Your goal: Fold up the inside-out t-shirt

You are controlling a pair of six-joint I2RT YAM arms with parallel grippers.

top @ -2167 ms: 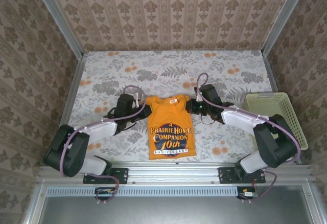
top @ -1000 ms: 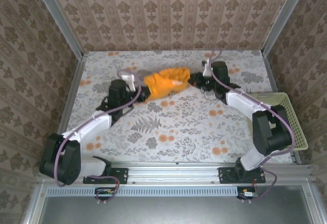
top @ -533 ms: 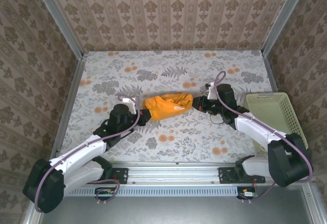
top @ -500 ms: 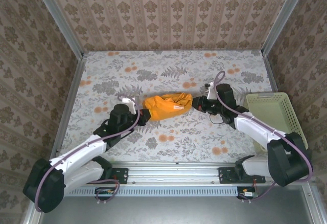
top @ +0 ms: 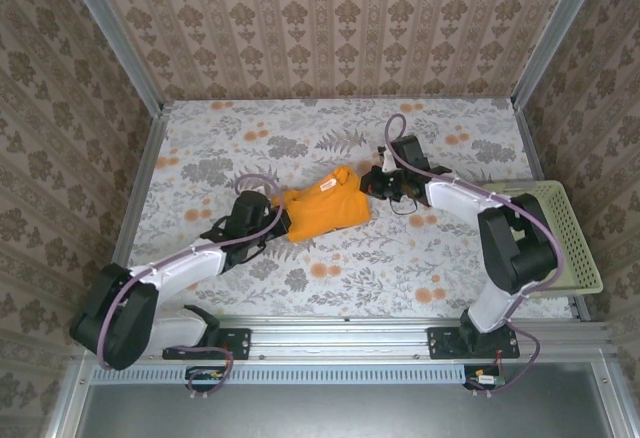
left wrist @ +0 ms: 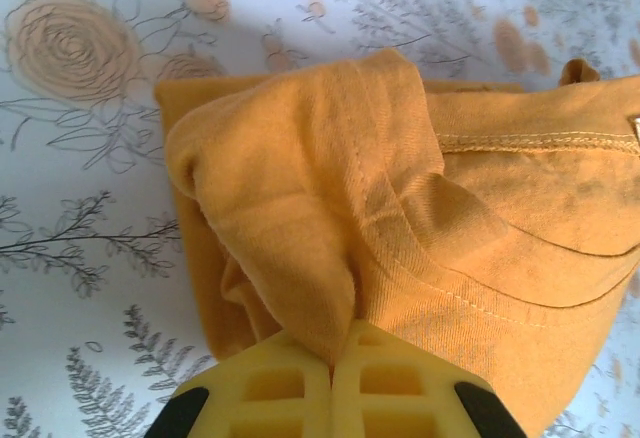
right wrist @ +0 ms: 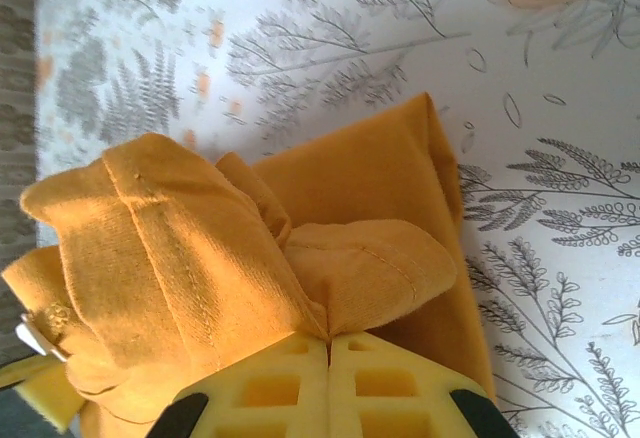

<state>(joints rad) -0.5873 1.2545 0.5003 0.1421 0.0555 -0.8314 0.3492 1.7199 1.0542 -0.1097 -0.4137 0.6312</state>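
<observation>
My right gripper should lower the bunched fold onto the flat bottom layer [top: 359,201] [right wrist: 425,326], moving gently toward the left gripper, and let go, because that layer lies spread below my right gripper.
The t-shirt [top: 322,208] is a mustard-orange bundle lying in the middle of the floral table, plain face up, folded over on itself. My left gripper [top: 282,220] is at its left end, shut on a pinch of the fabric [left wrist: 300,248], with stitched hems running off to the right. My right gripper [top: 368,184] is at its upper right corner, shut on a bunched fold of the t-shirt [right wrist: 330,268]. No lettering shows.
A pale cream mesh basket [top: 575,238] stands at the right edge of the table, beside the right arm. Wallpapered walls close in the back and sides. A metal rail [top: 330,328] runs along the near edge.
The stretched-out roll of shirt has come down onto the table as a squarer folded bundle. Both grippers moved closer together, still pinching the fabric.
</observation>
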